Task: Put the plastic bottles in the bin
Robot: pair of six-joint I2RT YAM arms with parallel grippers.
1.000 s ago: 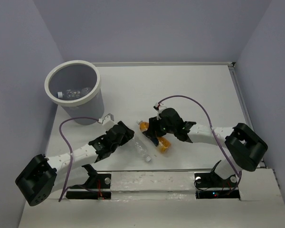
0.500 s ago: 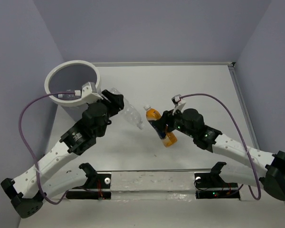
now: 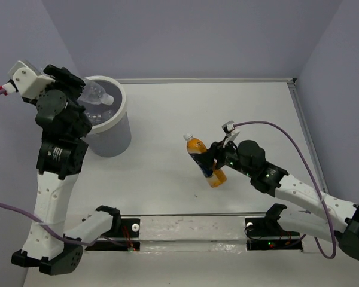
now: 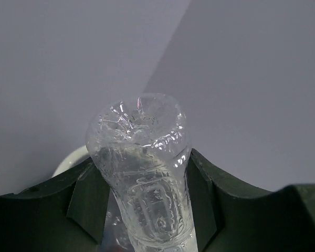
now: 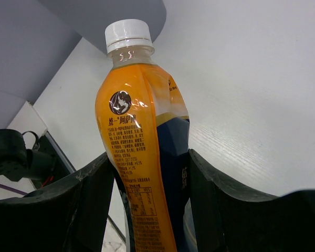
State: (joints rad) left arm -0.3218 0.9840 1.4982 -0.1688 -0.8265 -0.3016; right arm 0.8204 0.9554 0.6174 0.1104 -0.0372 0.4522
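Observation:
My left gripper lowers toward the bin's opening [image 3: 100, 109] [image 4: 114, 224] and releases the see-through ribbed bottle there next, because the bottle still hangs high above the bin's rim.
My left gripper [image 3: 78, 91] is raised high over the bin [image 3: 121, 128], shut on a see-through ribbed bottle [image 3: 97, 93] whose white cap end points over the bin's mouth. The left wrist view shows that bottle [image 4: 142, 173] clamped between the dark fingers [image 4: 86, 202], bottom end up. More see-through bottles lie inside the bin [image 3: 103, 115]. My right gripper [image 3: 216, 160] is shut on the orange bottle [image 3: 198, 152] with the dark blue label and white cap, held tilted above mid-table. It fills the right wrist view [image 5: 139, 152].
The white table [image 3: 227, 107] is walled by lilac panels on three sides. The bin stands at the far left corner. The left arm's base mount [image 3: 116, 230] and the right arm's base mount [image 3: 272, 230] sit at the near edge, with purple cables looping off both arms.
My left arm swung up and left, carrying the see-through bottle from mid-table to above the bin. My right gripper lifted the orange bottle off the table and holds it nearly still.

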